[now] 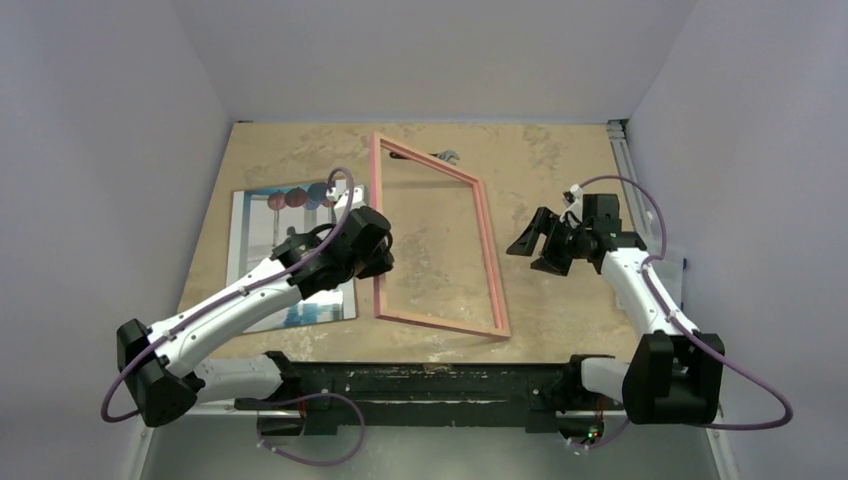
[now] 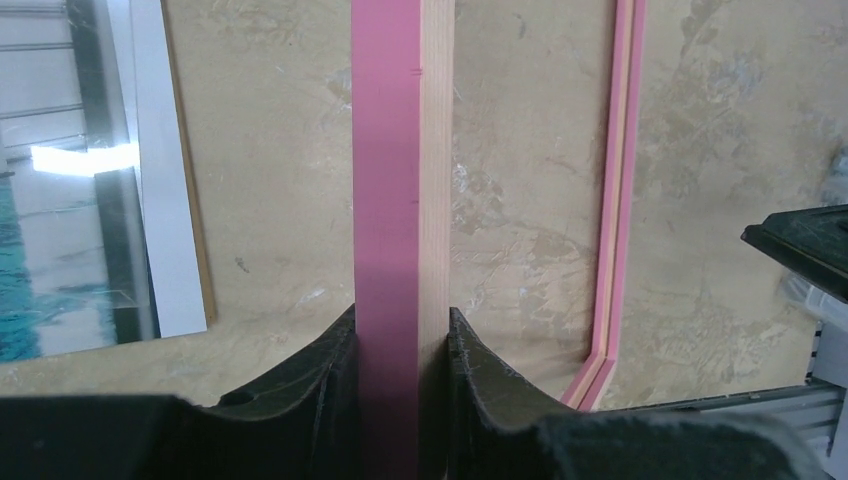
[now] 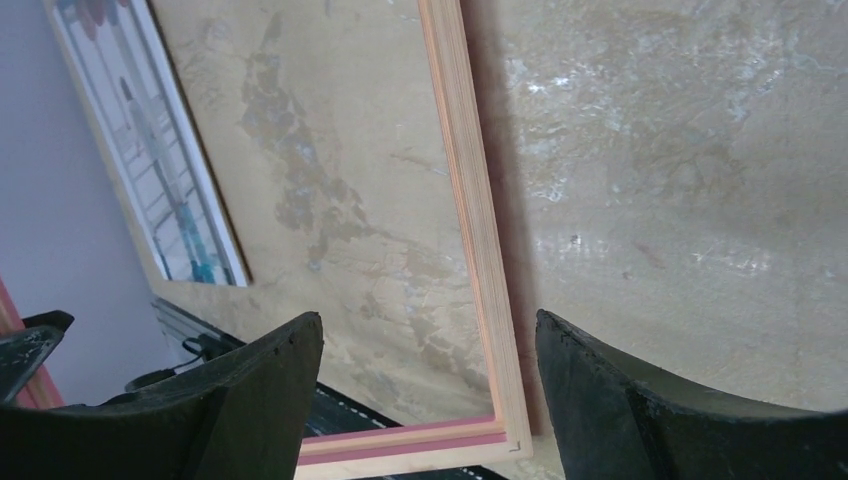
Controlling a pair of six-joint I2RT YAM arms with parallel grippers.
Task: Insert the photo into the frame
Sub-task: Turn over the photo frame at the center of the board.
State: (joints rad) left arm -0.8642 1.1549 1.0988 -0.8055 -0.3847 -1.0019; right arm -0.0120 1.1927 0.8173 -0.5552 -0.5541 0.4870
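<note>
This side of the frame is raised, so my left gripper needs to move down and to the right in the top view to the bare tabletop and let go of the frame.
The frame [image 1: 488, 240], pink with a light wood back, stands tilted at the table's middle, its left long side raised and its right long side low by the table. My left gripper [image 1: 378, 256] is shut on that left rail [image 2: 400, 180], which runs up between the two black fingers [image 2: 320, 370]. The photo [image 1: 262, 240] lies face up on the table to the left, partly under my left arm, and its white border shows in the left wrist view [image 2: 165, 200]. To the right of the frame, my right gripper [image 1: 530, 243] hangs open and empty over the right rail [image 3: 470, 200].
A thin brown board edge [image 2: 197, 220] shows under the photo. A small dark object [image 1: 447, 156] lies at the back by the frame's top corner. A metal rail [image 1: 622, 150] runs along the table's right edge, and grey walls close in on three sides.
</note>
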